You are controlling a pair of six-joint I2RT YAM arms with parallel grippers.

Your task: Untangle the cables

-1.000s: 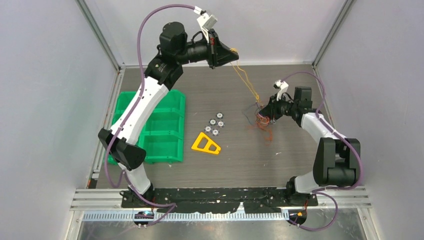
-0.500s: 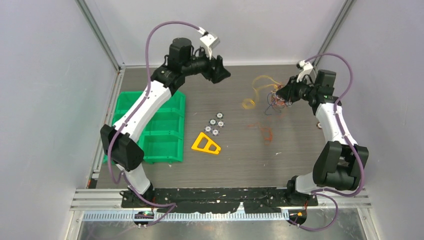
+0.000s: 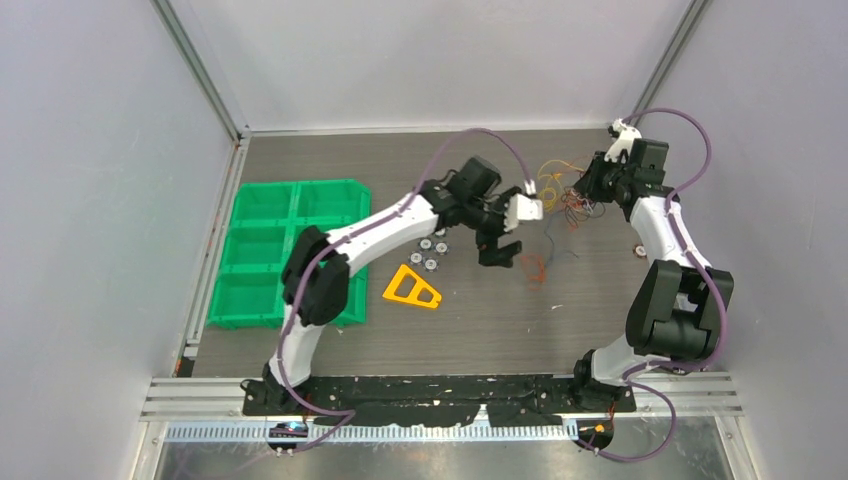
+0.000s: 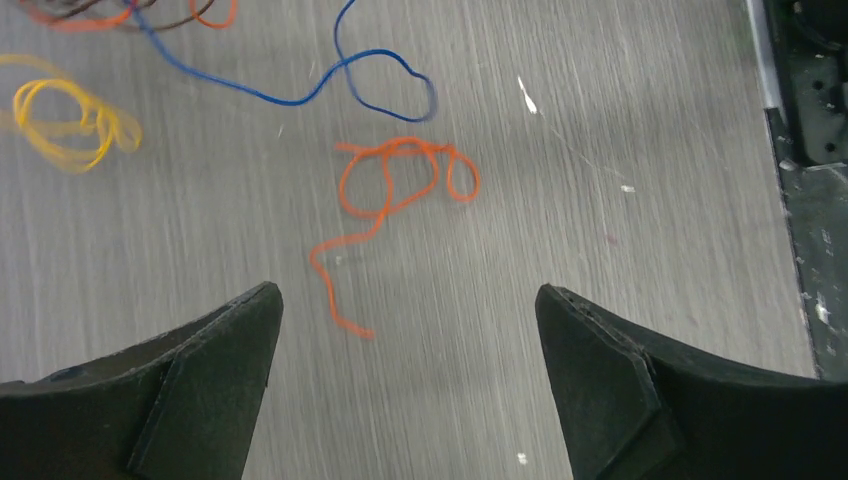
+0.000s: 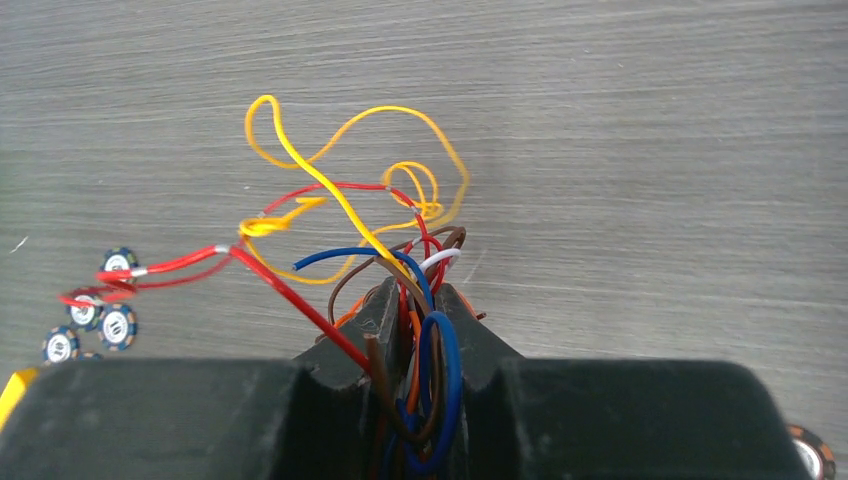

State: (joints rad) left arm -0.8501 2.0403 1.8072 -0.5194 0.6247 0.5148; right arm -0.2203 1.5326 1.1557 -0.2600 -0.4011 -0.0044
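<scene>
The left gripper will come down onto the loops of the curly orange cable, turning and shifting to the right in the top view, because that cable lies apart from the heap of cables.
My right gripper [image 3: 588, 190] is at the back right, shut on a tangled bunch of cables [image 5: 420, 260]: red, blue, brown, orange and white strands run between its jaws. Yellow loops [image 5: 350, 150] and a red strand [image 5: 285, 285] fan out ahead of my right gripper [image 5: 420, 292]. My left gripper [image 3: 497, 250] hovers over mid-table, open and holding nothing [image 4: 407, 295]. Just ahead of it a loose orange cable [image 4: 400, 180] lies flat on the table [image 3: 533, 265]. A blue cable [image 4: 300, 95] and a yellow coil [image 4: 65, 115] lie beyond that.
A green compartment bin [image 3: 290, 250] sits on the left. A yellow triangular piece [image 3: 412, 288] and several small round discs [image 3: 430, 250] lie near the middle, the discs also left in the right wrist view [image 5: 100, 320]. Grey walls close in three sides.
The left gripper let go of the yellow cable, opened wide and swung down from the back to mid-table. The right arm carried the bunch towards the back right corner.
</scene>
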